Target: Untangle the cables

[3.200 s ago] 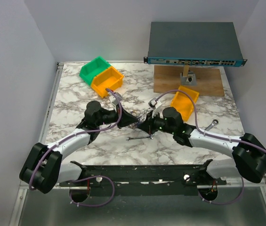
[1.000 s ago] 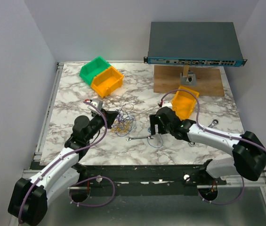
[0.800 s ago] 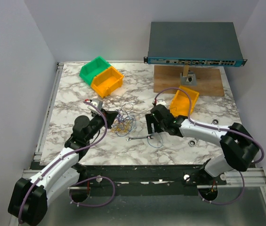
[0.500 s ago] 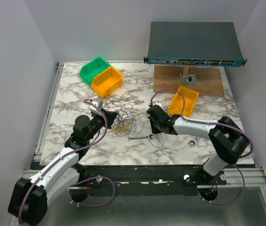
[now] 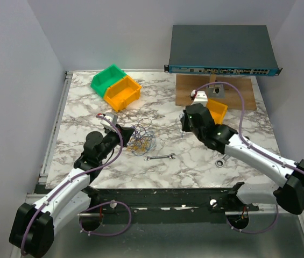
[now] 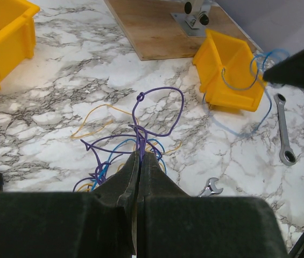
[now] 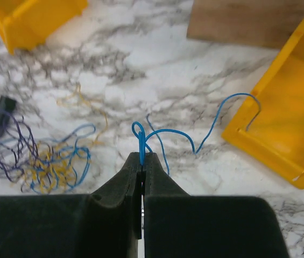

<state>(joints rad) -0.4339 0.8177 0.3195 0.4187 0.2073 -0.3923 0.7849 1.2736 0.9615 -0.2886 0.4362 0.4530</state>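
Observation:
My right gripper carries the blue cable (image 7: 176,131), already clear of the tangle, to the right in the top view, over the yellow bin (image 7: 287,115) next, and releases it.
The cables (image 5: 141,138) lie as a loose tangle of purple, blue and yellow-orange wire on the marble table (image 5: 87,107), left of centre. My left gripper (image 5: 126,133) sits at the tangle's left edge. In the left wrist view this left gripper (image 6: 139,156) is shut on a purple cable (image 6: 165,102) that loops up in front of it. My right gripper (image 5: 185,128) hangs above the table near a yellow bin (image 5: 216,110). The right gripper (image 7: 141,154) is shut on a blue cable (image 7: 176,131), apart from the tangle (image 7: 49,161). The blue cable's far end reaches the yellow bin (image 7: 281,118).
A small silver wrench (image 5: 160,157) lies in front of the tangle, and a ring wrench (image 5: 221,160) lies under the right arm. A green bin (image 5: 106,78) and an orange bin (image 5: 124,91) stand at the back left. A network switch (image 5: 221,51) rests above a wooden board (image 5: 195,94).
My right gripper has shut on the blue cable and risen back and to the right, toward the yellow bin, carrying the cable away from the small wrench. The left gripper has moved to the left.

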